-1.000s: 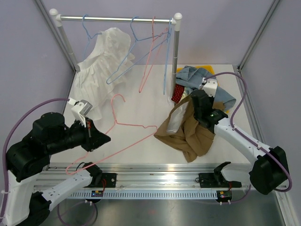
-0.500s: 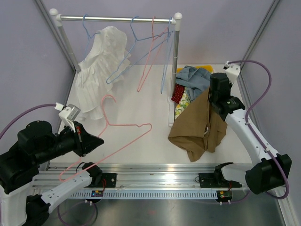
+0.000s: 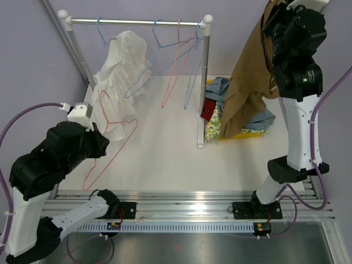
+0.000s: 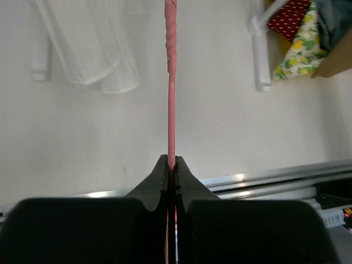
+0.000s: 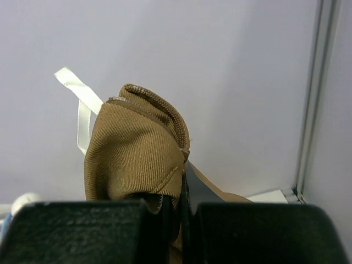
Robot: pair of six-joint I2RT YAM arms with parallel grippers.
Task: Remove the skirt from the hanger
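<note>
My right gripper should move down and to the left in the top view, over the clothes pile, and let go of the skirt (image 3: 247, 77), because the skirt's lower end hangs there.
The brown skirt (image 3: 247, 77) hangs free in the air at the back right, its lower end over the clothes pile. My right gripper (image 3: 273, 12) is raised high and shut on the skirt's top edge (image 5: 132, 148); in the right wrist view the gripper (image 5: 180, 184) has fabric bunched over its jaws and a white loop sticking out. The pink wire hanger (image 3: 133, 124) is bare, off the skirt, and held at the left above the table. My left gripper (image 4: 171, 165) is shut on the hanger's wire (image 4: 171, 99).
A clothes rack with a metal rail (image 3: 135, 22) and post (image 3: 204, 82) stands at the back. A white garment (image 3: 118, 71) and several empty blue and pink hangers (image 3: 176, 60) hang on it. A pile of clothes (image 3: 220, 104) lies right of the post.
My right arm lifted the skirt from the table up high at the back right. My left arm pulled the pink hanger left, clear of the skirt, and tilted it more upright.
</note>
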